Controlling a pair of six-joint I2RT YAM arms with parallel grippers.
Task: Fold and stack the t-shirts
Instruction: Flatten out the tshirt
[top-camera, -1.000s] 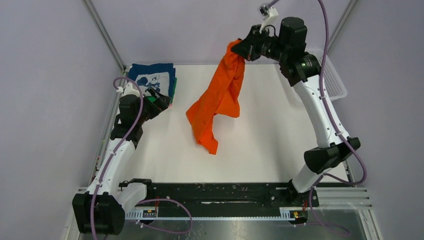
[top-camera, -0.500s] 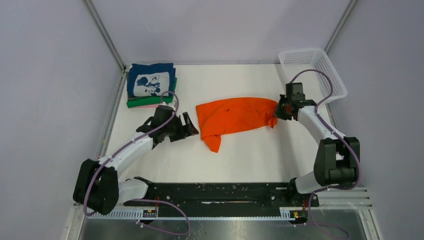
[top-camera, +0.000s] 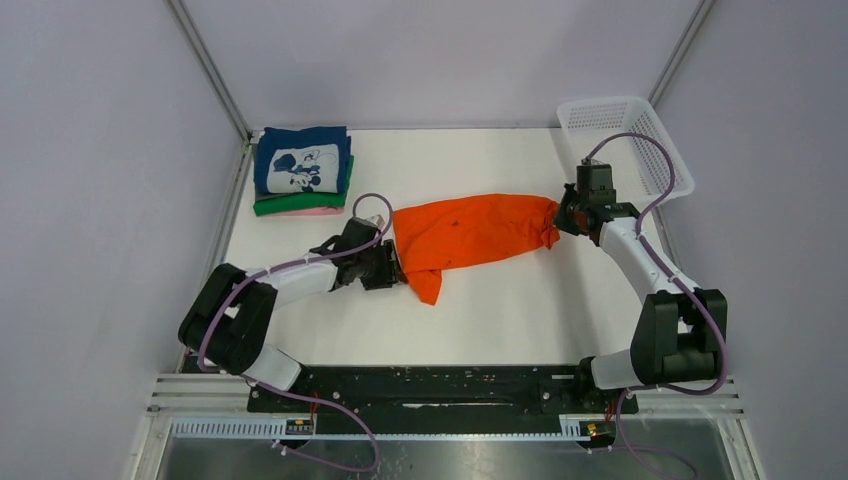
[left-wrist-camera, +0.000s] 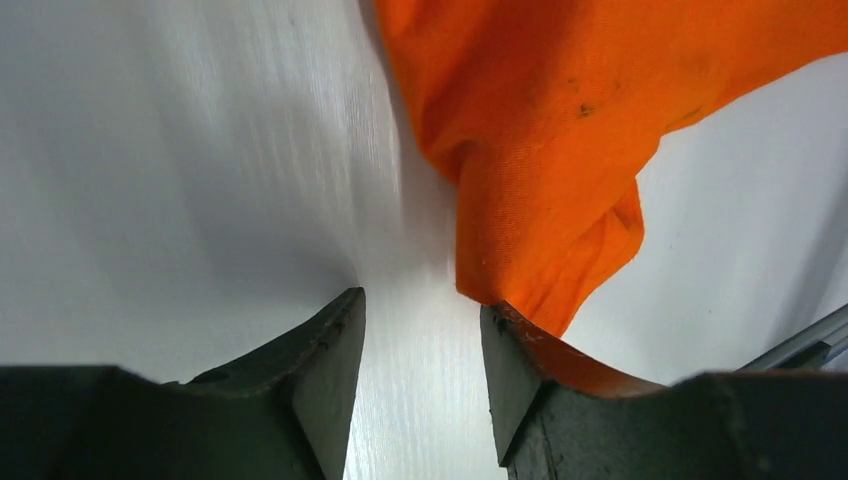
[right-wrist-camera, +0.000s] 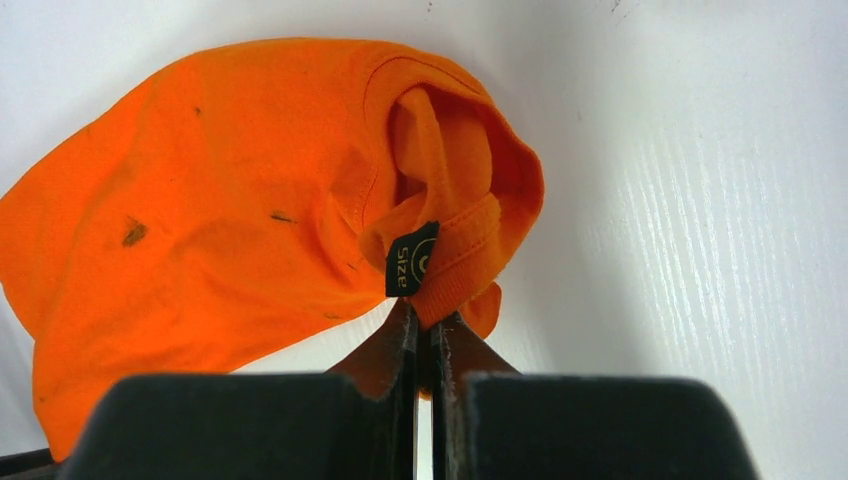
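Next, my right gripper lifts the collar up, then releases it while still well above the tabletop, so that it drops near the white basket, because the cloth there is bunched together.
The bright orange t-shirt lies stretched across the middle of the table, its lower left corner folded into a point. My right gripper is shut on its collar by the black size label, at the shirt's right end. My left gripper sits low on the table at the shirt's left edge. It stands open with bare table between the jaws. The orange cloth touches the outside of the right finger's tip. A folded stack sits at the back left: navy printed shirt over green and pink.
A white mesh basket stands at the back right corner, just behind my right arm. Metal frame posts and grey walls close in the table on the left, right and back. A black rail runs along the near edge.
The right arm came down from high up and laid the orange shirt across the table. The left arm moved right to the shirt's left edge, and its jaws narrowed.
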